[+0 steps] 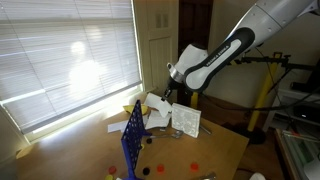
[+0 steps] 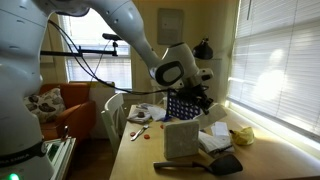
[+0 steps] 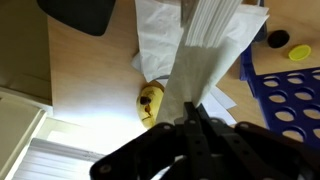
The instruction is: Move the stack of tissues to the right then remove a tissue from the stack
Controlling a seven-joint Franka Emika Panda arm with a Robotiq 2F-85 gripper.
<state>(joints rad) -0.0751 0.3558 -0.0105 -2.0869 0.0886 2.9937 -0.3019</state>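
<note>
My gripper moves down and away from the stack next and releases the thin white tissue over the loose white papers, since they lie below it.
The stack of tissues stands upright on the wooden table as a white speckled block; it also shows in an exterior view. In the wrist view its layered edge is at the top. My gripper is shut on a thin white tissue that stretches from the jaws to the stack. In both exterior views the gripper hangs just above and beside the stack, with the tissue draped below it.
A blue perforated rack stands next to the stack. Loose white papers, a yellow toy and a black flat object lie nearby. Small coloured discs lie on the table. Window blinds run along one side.
</note>
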